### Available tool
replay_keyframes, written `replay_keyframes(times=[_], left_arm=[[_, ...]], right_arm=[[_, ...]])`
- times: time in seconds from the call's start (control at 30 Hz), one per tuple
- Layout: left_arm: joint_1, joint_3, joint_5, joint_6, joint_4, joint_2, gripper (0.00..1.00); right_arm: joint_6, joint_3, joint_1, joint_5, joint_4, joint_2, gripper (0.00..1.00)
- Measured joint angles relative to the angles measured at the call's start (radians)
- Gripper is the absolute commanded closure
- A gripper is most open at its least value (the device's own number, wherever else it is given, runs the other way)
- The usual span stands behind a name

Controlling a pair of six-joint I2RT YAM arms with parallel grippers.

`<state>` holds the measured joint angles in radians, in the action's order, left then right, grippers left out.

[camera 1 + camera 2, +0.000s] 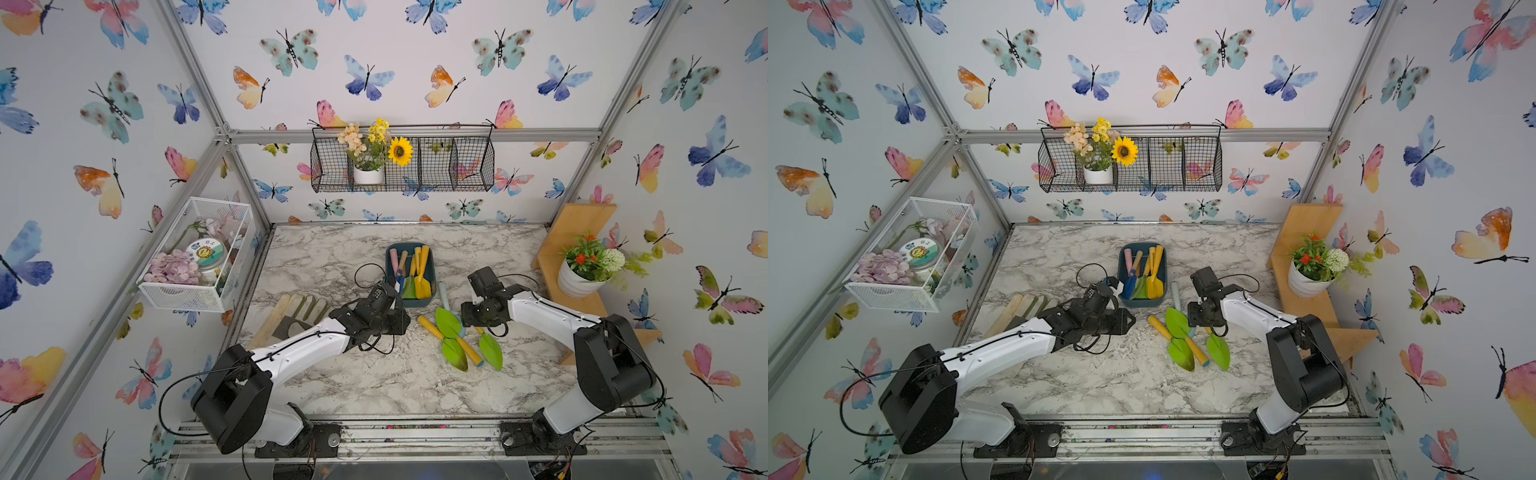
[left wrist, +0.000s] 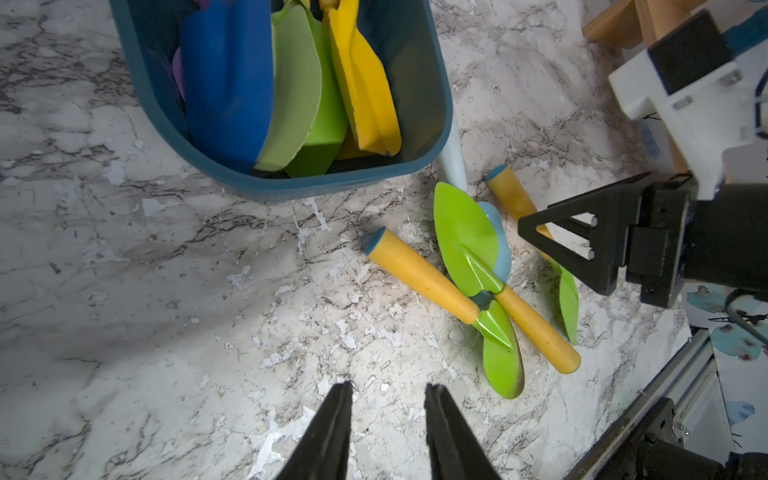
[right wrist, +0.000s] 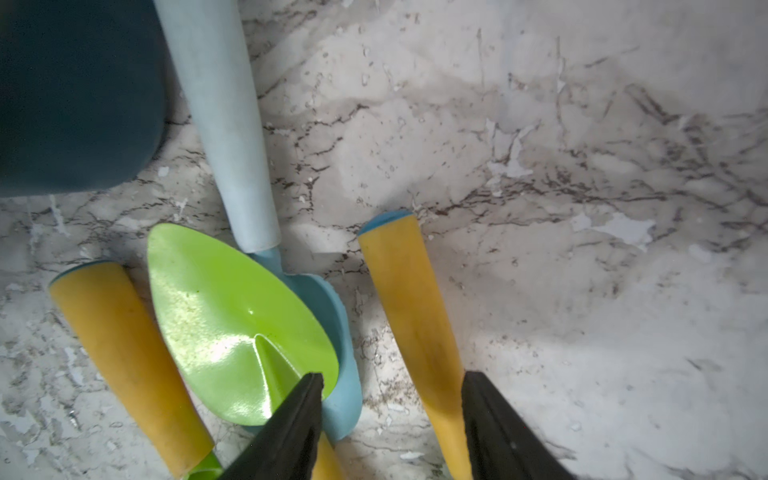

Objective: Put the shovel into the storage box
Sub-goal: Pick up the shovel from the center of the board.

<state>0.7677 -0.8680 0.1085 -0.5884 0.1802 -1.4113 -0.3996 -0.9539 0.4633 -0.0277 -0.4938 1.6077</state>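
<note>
The yellow handle (image 1: 480, 328) lies apart from the crossed shovels and already runs between the open fingers, so next I need to lower my right gripper over it and close on it.
The storage box (image 1: 411, 304), a dark teal tub, holds several shovels in blue, green and yellow (image 2: 291, 83). On the marble just in front of it lie three green-bladed shovels with yellow handles (image 1: 451, 324) and a light blue shovel (image 3: 224, 124). My right gripper (image 3: 392, 376) is open and low over them. Its fingers straddle the yellow handle (image 3: 415, 311) of the rightmost green shovel (image 1: 490, 351) without closing on it. My left gripper (image 2: 388, 392) is open and empty above bare table, near the box's front left corner (image 2: 316, 187).
A pair of gloves (image 1: 291, 311) lies left of my left arm. A white mesh basket (image 1: 195, 253) hangs on the left wall and a black wire rack (image 1: 403, 162) on the back wall. A wooden shelf with a potted plant (image 1: 582, 266) stands at the right.
</note>
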Motion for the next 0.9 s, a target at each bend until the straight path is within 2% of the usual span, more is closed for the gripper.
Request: replay_keyframes(times=[0.63,0.9], left_arm=[[0.0,0.001,0.011,-0.005,-0.015,-0.018,0.64],[0.0,0.005,0.013,-0.018,-0.027,-0.019,0.64]], right_arm=[[0.0,0.016,0.0,-0.026,0.008,0.033,0.46],[0.001,0.023,0.0,-0.041,0.011,0.051,0.56]])
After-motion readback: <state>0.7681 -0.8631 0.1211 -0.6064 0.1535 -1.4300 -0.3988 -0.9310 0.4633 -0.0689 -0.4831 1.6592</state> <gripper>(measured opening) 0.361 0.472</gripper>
